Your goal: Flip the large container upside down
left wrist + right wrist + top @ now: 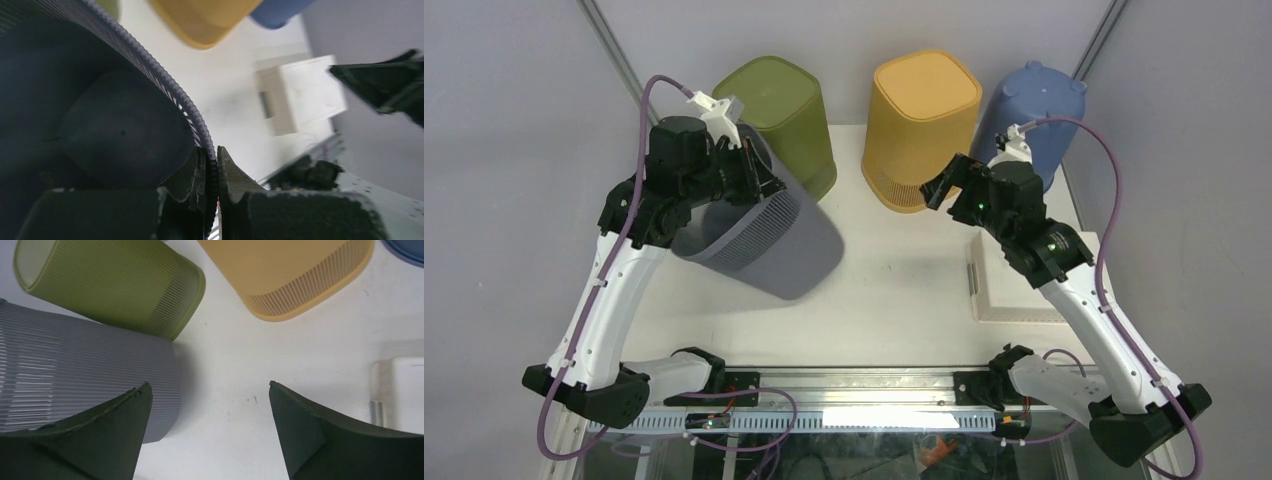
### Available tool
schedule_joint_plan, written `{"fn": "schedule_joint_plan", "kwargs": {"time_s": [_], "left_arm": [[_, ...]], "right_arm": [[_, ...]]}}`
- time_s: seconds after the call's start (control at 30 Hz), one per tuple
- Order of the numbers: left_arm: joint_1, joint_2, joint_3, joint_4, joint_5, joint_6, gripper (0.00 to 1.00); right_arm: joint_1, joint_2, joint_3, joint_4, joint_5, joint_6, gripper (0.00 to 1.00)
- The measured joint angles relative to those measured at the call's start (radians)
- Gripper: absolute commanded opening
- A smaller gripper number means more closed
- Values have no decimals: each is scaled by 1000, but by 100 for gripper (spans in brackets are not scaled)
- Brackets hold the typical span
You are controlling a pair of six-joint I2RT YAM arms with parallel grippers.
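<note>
The clear middle tabletop is below my left gripper and to its right in the top view. I will lower the bin that way next and let it go there.
The large container (769,240) is a grey ribbed bin at the left of the table, tilted with its open mouth facing the left arm. My left gripper (752,168) is shut on its upper rim. In the left wrist view the fingertips (214,161) pinch the ribbed rim (165,90), one finger inside and one outside, with the dark inside of the bin (100,125) on the left. My right gripper (944,186) hovers open over the middle of the table, apart from the bin. In the right wrist view it (209,385) holds nothing, and the grey bin (75,375) lies to its left.
Three more bins stand mouth-down along the back: green (786,112), yellow (924,120) and blue (1036,112). A white box (1016,285) lies on the right side of the table under the right arm. The green bin sits close behind the grey one.
</note>
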Motion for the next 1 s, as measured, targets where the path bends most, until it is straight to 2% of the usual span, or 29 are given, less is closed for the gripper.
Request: {"fn": "schedule_joint_plan", "kwargs": {"time_s": [0.2, 0.37, 0.53, 0.7, 1.0], "left_arm": [[-10, -4, -23, 229, 269, -175, 0], [-29, -53, -169, 442, 422, -305, 0], [-26, -101, -367, 569, 434, -349, 0], [-21, -124, -438, 647, 448, -358, 0], [-20, -269, -602, 702, 462, -292, 0]], "right_arm": [[-75, -21, 3, -72, -35, -48, 91], [-107, -24, 5, -93, -49, -66, 91], [-124, -26, 31, -116, -56, -75, 91], [-133, -32, 46, -130, -101, -82, 92], [-153, -29, 45, -203, -227, -64, 94]]}}
